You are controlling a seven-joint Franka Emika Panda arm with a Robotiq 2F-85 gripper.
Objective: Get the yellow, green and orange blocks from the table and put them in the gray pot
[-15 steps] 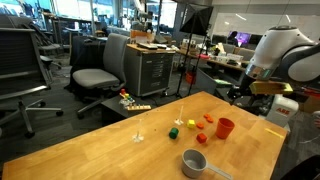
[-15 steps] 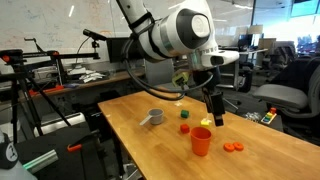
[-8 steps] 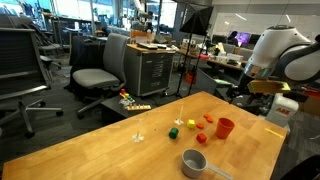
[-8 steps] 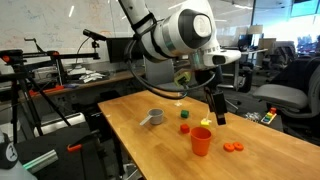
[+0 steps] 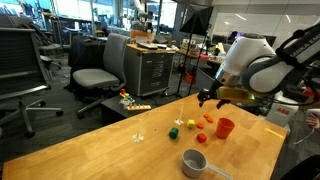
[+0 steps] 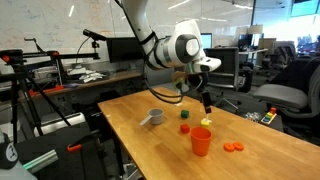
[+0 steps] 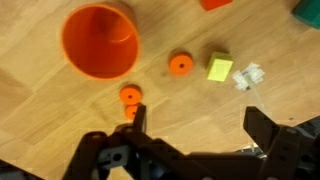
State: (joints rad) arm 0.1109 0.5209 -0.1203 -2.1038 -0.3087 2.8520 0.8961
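The gripper lowers toward the tabletop next and brings its open fingers to both sides of the yellow block, since they still hang high above it.
A tiny yellow block lies on the wooden table, also seen in both exterior views. A green block lies near it, cut off at the top right of the wrist view. An orange-red block lies by the green one. Three small orange discs lie beside the red cup. The gray pot stands apart with its long handle. My gripper is open and empty, above the table near the yellow block.
A red cup stands upright close to the discs. A crumpled clear scrap lies next to the yellow block. Office chairs and a cabinet stand beyond the table's far edge.
The arm has swung in from the table's side to over the blocks. The gripper now hangs above the yellow block area. The blocks, cup and pot have not moved.
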